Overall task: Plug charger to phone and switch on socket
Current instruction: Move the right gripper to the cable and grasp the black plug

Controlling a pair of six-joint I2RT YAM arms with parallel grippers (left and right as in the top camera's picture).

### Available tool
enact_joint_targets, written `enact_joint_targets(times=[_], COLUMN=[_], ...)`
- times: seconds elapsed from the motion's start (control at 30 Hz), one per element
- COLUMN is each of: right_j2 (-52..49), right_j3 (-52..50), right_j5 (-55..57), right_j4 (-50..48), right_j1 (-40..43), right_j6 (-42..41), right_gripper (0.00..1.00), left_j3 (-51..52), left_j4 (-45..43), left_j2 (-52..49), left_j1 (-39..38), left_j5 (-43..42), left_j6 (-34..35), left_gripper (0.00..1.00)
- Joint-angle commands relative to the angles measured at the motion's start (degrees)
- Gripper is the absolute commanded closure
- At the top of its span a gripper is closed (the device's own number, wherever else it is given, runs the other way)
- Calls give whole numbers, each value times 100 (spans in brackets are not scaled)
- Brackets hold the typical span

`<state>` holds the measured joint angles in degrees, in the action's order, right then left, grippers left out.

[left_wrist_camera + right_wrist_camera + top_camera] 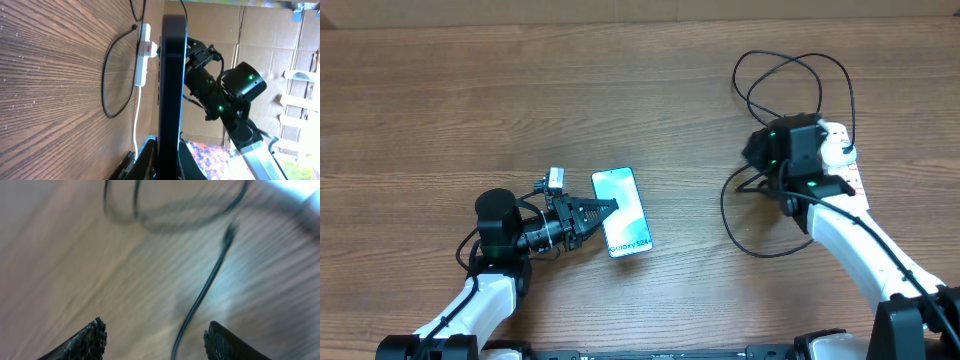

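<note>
I need to move my right gripper down and ahead next, onto the cable just behind the connector tip (222,253). That part of the cable is below and ahead of its open fingers.
The phone (624,212) shows its light screen upward near the table's middle, and my left gripper (603,211) is shut on its left long edge. In the left wrist view the phone (172,75) stands edge-on between my fingers (150,160). The charger's thin black cable (790,62) loops at the back right and again in front of the socket (853,172), a white strip mostly under my right arm. My right gripper (155,339) is open just above the wood, and the cable (200,300) runs between its fingertips untouched, its connector tip (229,232) lying ahead. That view is blurred.
From the left wrist view the socket (143,55) shows a red switch, with a thick white cord (136,127) trailing toward the table edge. A black cable loop (106,85) lies beside it. Cardboard boxes (260,30) stand beyond the table.
</note>
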<state>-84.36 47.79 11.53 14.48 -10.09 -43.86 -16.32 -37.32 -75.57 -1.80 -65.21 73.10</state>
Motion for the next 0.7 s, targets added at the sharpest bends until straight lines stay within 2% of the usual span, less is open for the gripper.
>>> enact_joint_targets(times=[0.0,0.27,0.67], right_j2=[-236,-968,-1886], right_j3=[94,94,175], right_j5=[647,1080,1283], right_j4=[-389,-1200,-1377], right_j1=[227,245,245], right_j6=[223,345,343], right_gripper=[37,37,39], left_j3=[-94,-94,-94], left_j4=[-68,-68,-66], left_j2=[-15,-15,-15], left_j1=[-22,-22,-20], left_j5=[-168,24,118], left_j6=[24,66,66], left_gripper=[96,96,96])
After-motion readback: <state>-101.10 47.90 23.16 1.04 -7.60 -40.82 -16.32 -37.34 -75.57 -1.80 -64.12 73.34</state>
